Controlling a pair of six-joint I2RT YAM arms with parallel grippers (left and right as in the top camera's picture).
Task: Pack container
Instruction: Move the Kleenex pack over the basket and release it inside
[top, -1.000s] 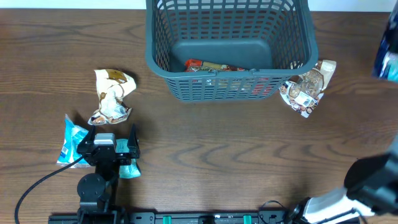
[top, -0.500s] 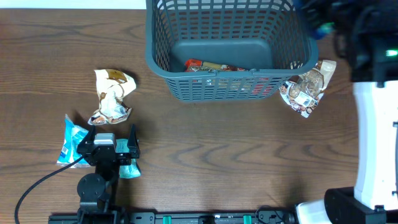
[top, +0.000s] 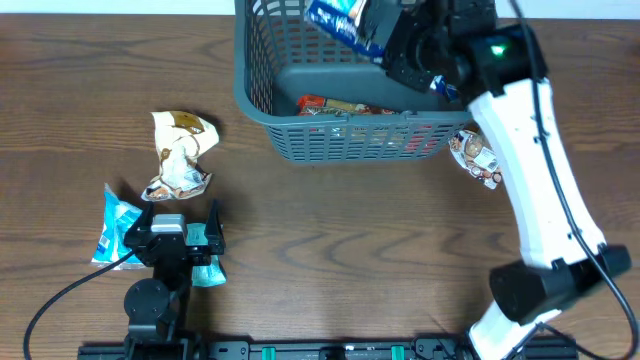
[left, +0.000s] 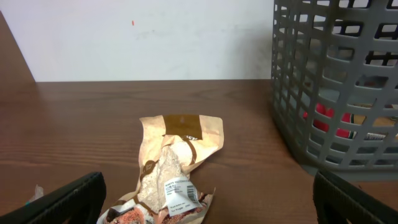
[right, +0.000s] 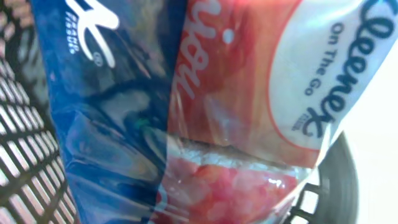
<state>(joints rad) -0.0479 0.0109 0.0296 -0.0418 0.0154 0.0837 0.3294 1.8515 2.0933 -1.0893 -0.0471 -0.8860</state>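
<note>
The right gripper comes down into the container next and releases the tissue pack (top: 335, 18) over its bare bottom beside the red packet (top: 335, 105), as that spot lies below the gripper.
The grey-blue slotted container (top: 350, 140) stands at the back centre, and its wall also shows in the left wrist view (left: 323, 93). A red packet (top: 335, 105) lies on its floor. My right gripper (top: 390, 40) is shut on a blue and red Kleenex tissue pack (top: 335, 18) and holds it above the container's open top. The pack (right: 205, 93) fills the right wrist view and hides the fingers; the container's lattice (right: 25, 155) shows behind it. My left gripper (top: 178, 218) is open and empty near the table's front left (left: 208, 208).
A crumpled cream and brown packet (top: 180, 155) lies just ahead of the left gripper (left: 177, 162). A teal packet (top: 115, 225) lies beside the left gripper. Another crumpled packet (top: 480, 155) lies right of the container, partly under the right arm.
My right arm has swung in from the right edge with the tissue pack and now holds it over the container. The left arm has not moved.
</note>
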